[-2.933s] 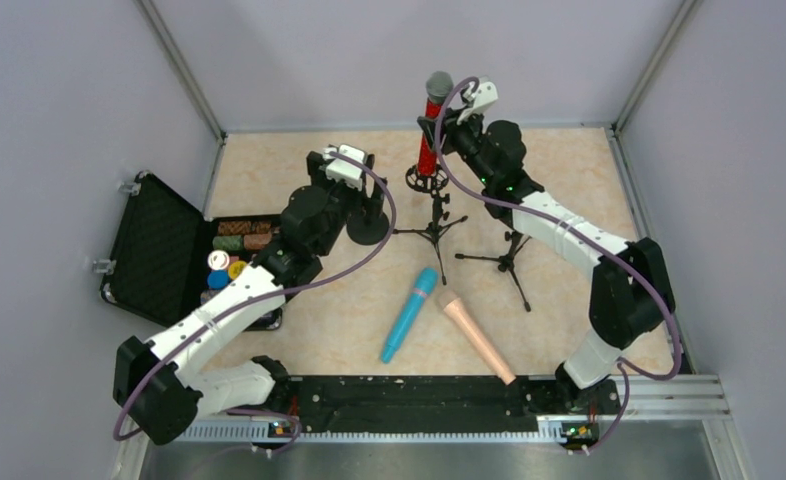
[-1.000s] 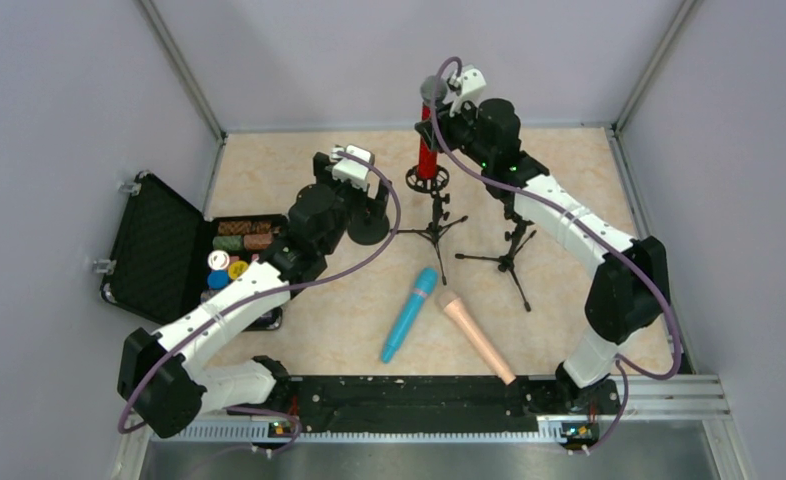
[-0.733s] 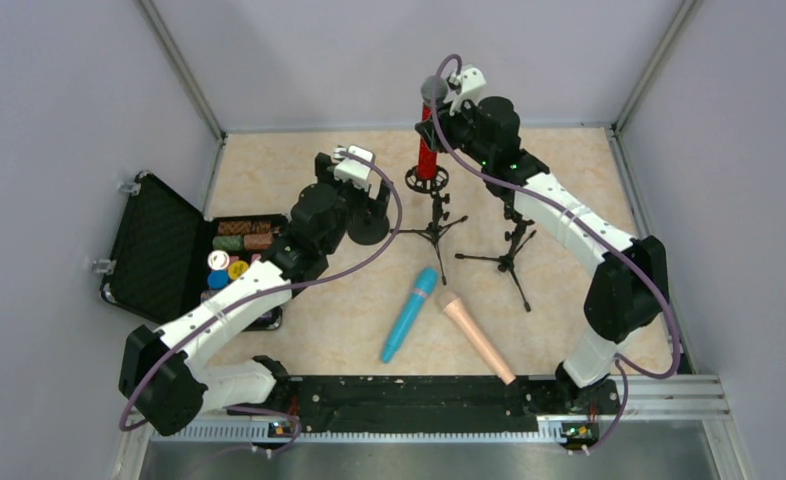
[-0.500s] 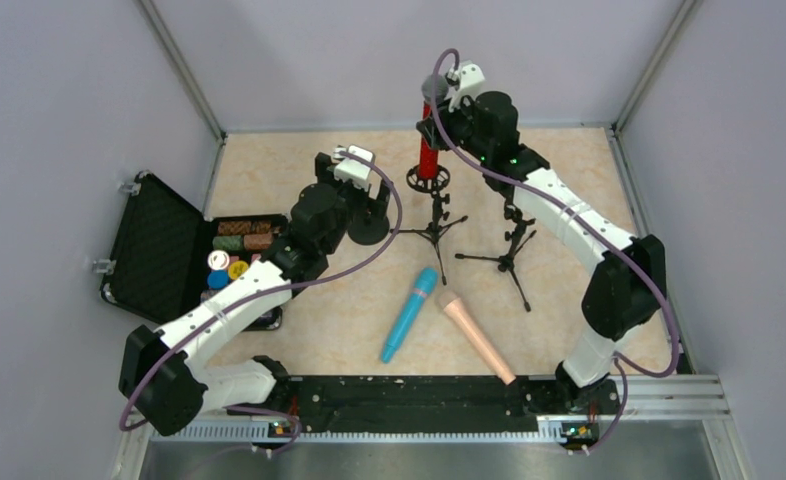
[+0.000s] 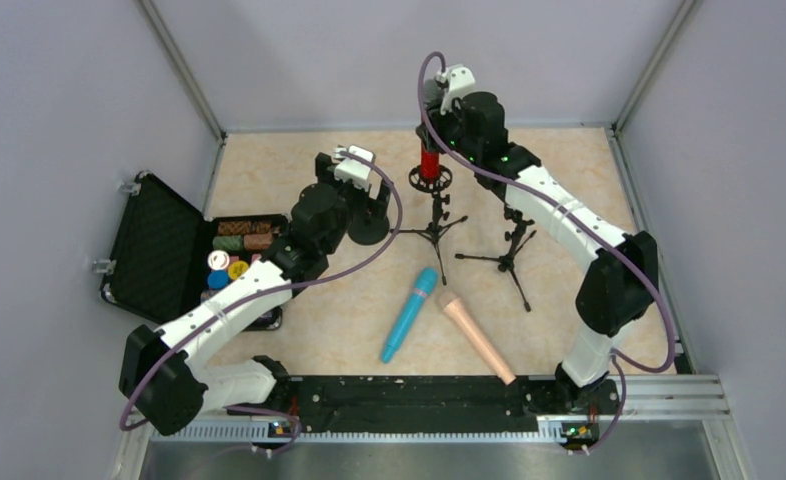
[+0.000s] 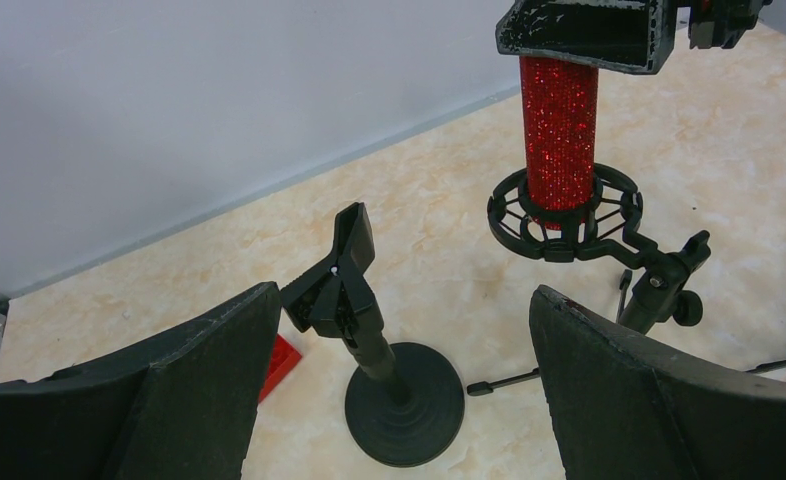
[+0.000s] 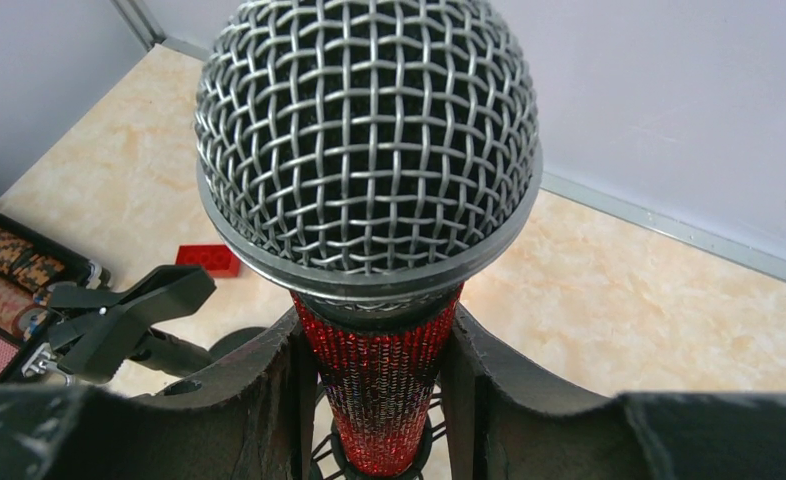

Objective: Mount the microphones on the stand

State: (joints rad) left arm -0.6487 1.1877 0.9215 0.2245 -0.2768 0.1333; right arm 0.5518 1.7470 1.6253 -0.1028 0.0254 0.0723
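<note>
My right gripper lowers next, sliding the red microphone deeper through the ring mount below it, then releases, as only the microphone's lower end is inside.
The glittery red microphone stands upright with its lower end in the ring mount of a black tripod stand. My right gripper is over its head and is shut on the red body just below the grey mesh. The cyan-blue microphone and the peach-pink microphone lie side by side on the floor, near the front. My left gripper is open and empty, its fingers either side of the clip of a round-base stand.
A second, empty tripod stand stands right of the first. An open black case with coloured chips sits at the left. A small red block lies beside the round-base stand. Walls close in the back and sides.
My right gripper has turned slightly on the red microphone, so its head is now partly hidden in the top view. The left arm has barely moved.
</note>
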